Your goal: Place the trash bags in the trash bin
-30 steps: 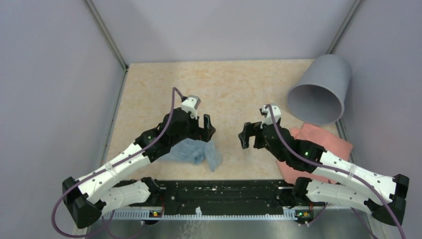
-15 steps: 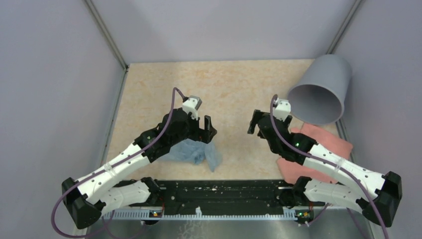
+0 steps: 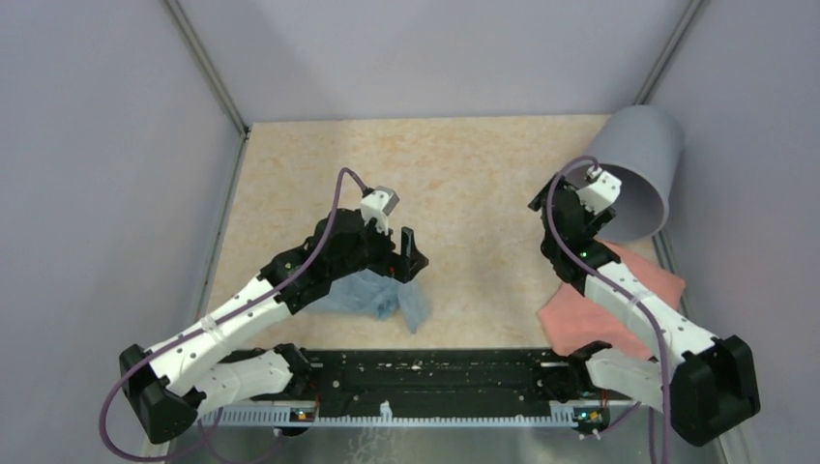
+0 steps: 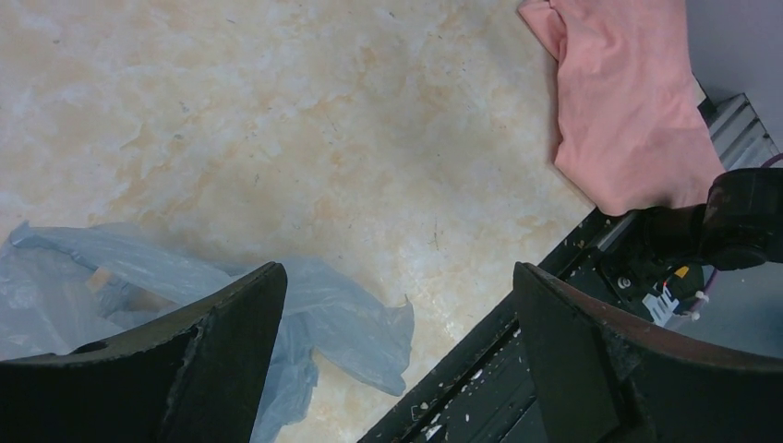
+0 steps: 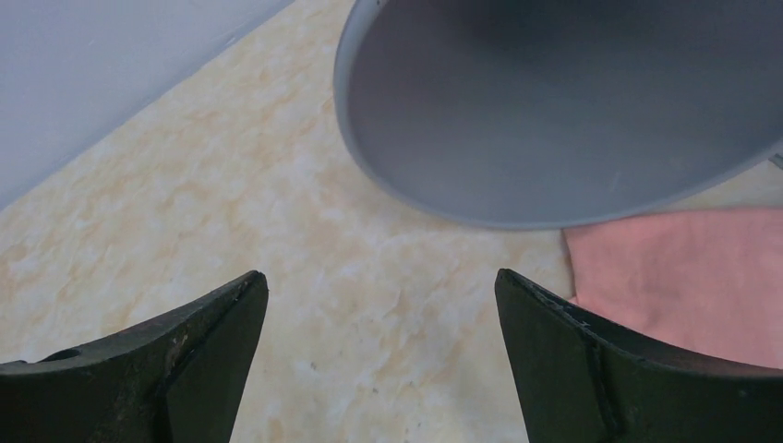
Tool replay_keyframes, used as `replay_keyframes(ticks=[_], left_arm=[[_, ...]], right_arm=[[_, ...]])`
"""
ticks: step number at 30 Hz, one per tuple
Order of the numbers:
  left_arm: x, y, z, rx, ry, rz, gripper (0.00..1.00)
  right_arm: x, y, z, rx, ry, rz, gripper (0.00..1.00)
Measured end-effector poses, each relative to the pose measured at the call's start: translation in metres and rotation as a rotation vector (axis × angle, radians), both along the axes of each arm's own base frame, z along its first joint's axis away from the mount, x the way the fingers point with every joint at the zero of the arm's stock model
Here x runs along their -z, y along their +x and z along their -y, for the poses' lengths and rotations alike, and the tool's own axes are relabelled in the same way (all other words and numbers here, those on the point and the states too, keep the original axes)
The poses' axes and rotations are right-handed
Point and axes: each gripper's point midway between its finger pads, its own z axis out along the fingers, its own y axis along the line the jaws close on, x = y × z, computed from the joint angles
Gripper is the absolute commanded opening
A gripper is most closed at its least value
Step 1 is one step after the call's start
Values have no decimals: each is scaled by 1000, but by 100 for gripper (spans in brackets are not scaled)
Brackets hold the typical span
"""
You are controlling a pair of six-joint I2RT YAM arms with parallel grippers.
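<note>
I will next move my right gripper outward along the bin's opening, fingers astride the bin rim's far side point(image 3: 583, 163) point(image 5: 344, 97), as the tipped bin's rim is exposed toward the table's middle.
The trash bag point(image 3: 372, 293) is a crumpled pale blue film lying flat on the table near the front rail. My left gripper point(image 3: 404, 253) hovers open well above its far right edge. In the left wrist view the bag point(image 4: 343, 318) lies under the left finger, and nothing sits between the fingers of the left gripper point(image 4: 397, 269). The grey trash bin point(image 3: 633, 159) lies tipped on its side at the back right, mouth toward the table's middle. My right gripper point(image 3: 553, 198) stands open just left of that mouth. The right wrist view has the bin point(image 5: 572, 101) ahead of the empty right gripper point(image 5: 380, 277).
A salmon-pink cloth point(image 3: 604, 290) lies under the right arm by the right wall; it shows in both wrist views, cloth point(image 4: 628, 101) and cloth point(image 5: 683, 277). The black front rail point(image 3: 435, 369) runs along the near edge. Grey walls close in three sides.
My right arm has swung from the table's middle out to the right and back, up to the bin's mouth. The left arm has barely shifted. The bag lies where it was.
</note>
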Motion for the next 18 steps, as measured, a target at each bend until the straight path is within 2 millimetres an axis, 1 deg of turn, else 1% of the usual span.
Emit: replay_keyframes(ticks=[2, 5, 6, 9, 12, 15, 18], left_arm=[[-1, -2, 2, 13, -6, -4, 98], [-5, -5, 4, 32, -18, -5, 98], [-6, -5, 5, 37, -21, -6, 98], [-7, -7, 7, 51, -29, -12, 98], [-7, -10, 9, 63, -36, -20, 99], [-7, -11, 10, 67, -43, -29, 98], [-8, -13, 11, 72, -50, -37, 98]], right_arm=[[4, 13, 13, 33, -15, -1, 93], [13, 32, 23, 46, -35, -9, 93], [17, 38, 25, 45, -37, -14, 93], [35, 57, 42, 69, -39, -40, 92], [48, 74, 53, 79, -56, -63, 92], [52, 93, 51, 64, -85, -70, 92], [46, 116, 48, 55, -115, -51, 92]])
